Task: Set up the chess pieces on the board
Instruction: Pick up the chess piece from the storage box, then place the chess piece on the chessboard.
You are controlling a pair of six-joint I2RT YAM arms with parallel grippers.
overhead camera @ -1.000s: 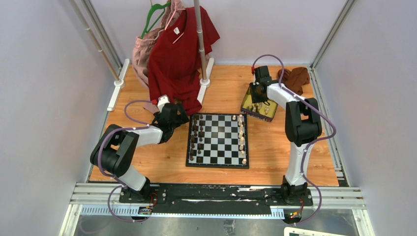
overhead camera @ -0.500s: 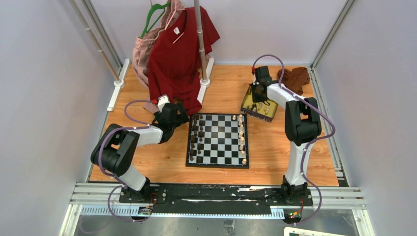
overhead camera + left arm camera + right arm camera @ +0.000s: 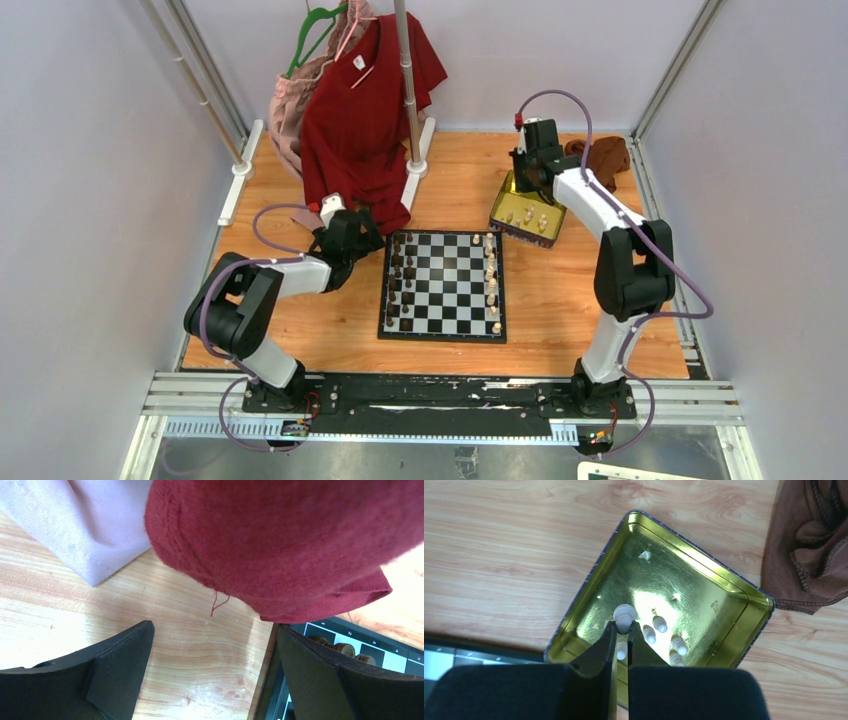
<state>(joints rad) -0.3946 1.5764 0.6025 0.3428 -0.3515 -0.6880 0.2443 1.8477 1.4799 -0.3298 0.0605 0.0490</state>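
The right gripper should next swing back and to the left in the top view to the empty square beside the lone cream piece (image 3: pixel 477 252), go down and release.
The board (image 3: pixel 445 290) lies mid-table, with dark chess pieces (image 3: pixel 398 285) down its left side and cream ones (image 3: pixel 491 280) down its right. My right gripper (image 3: pixel 623 625) is shut on a cream piece (image 3: pixel 624 615) and holds it above the gold tin (image 3: pixel 584 595). Several more cream pieces (image 3: pixel 650 634) lie in the tin. From above, the right gripper (image 3: pixel 528 175) hangs over the tin's (image 3: pixel 527 215) far end. My left gripper (image 3: pixel 215 645) is open over bare wood at the board's far left corner (image 3: pixel 380 640), with nothing between its fingers (image 3: pixel 120 665).
A red shirt (image 3: pixel 365 110) and a pink garment (image 3: pixel 290 110) hang from a rack pole (image 3: pixel 408 90). The shirt's hem (image 3: pixel 280 540) droops just above my left gripper. A brown cloth (image 3: pixel 603 157) lies on the wood right of the tin.
My right gripper has shut on a cream piece and risen out of the tin, its arm stretching up and back. The left arm has not moved.
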